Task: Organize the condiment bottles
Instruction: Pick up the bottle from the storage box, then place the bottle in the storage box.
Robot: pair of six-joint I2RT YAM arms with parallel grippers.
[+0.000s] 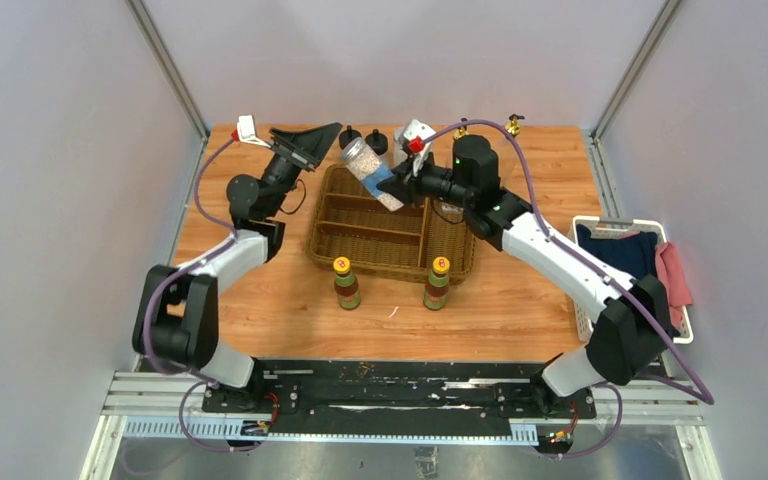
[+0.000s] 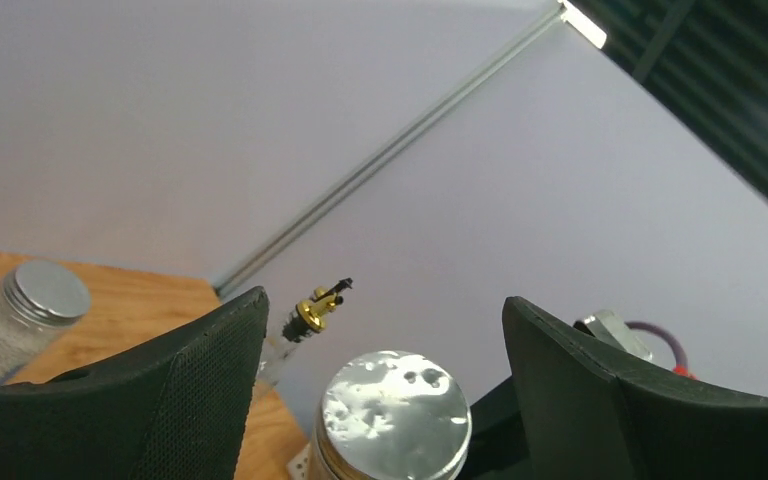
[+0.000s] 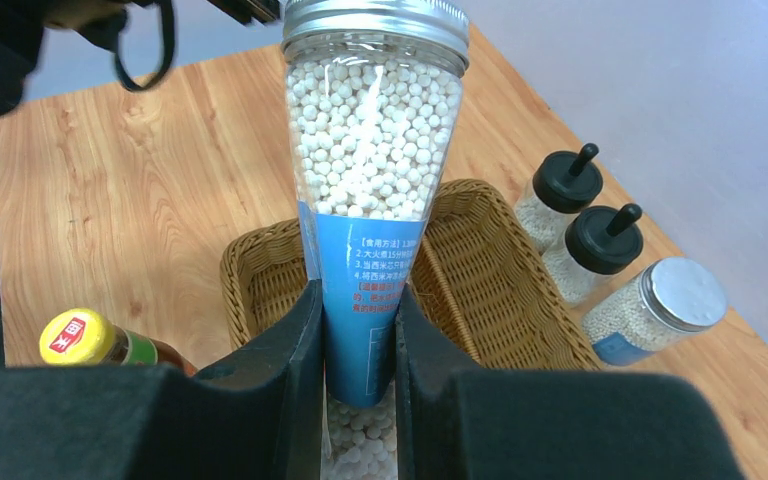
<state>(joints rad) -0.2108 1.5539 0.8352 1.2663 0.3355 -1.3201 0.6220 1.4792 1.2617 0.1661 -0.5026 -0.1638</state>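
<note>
The jar's silver lid lies to the right in the top view, so the left gripper will move that way onto it next and close around this loose end of the jar.
My right gripper is shut on the blue-labelled lower part of a clear grey-lidded jar of white beads. It holds the jar tilted above the back of the wicker basket. My left gripper stands open just left of it, and the jar's silver lid lies just beyond its fingertips. Two yellow-capped bottles stand in front of the basket. Two black-capped bottles and a second grey-lidded jar sit behind it. Gold-topped bottles stand at the back edge.
The wicker basket has several compartments that look empty. A white laundry basket with dark and pink cloth sits at the table's right edge. Grey walls close in the back and both sides.
</note>
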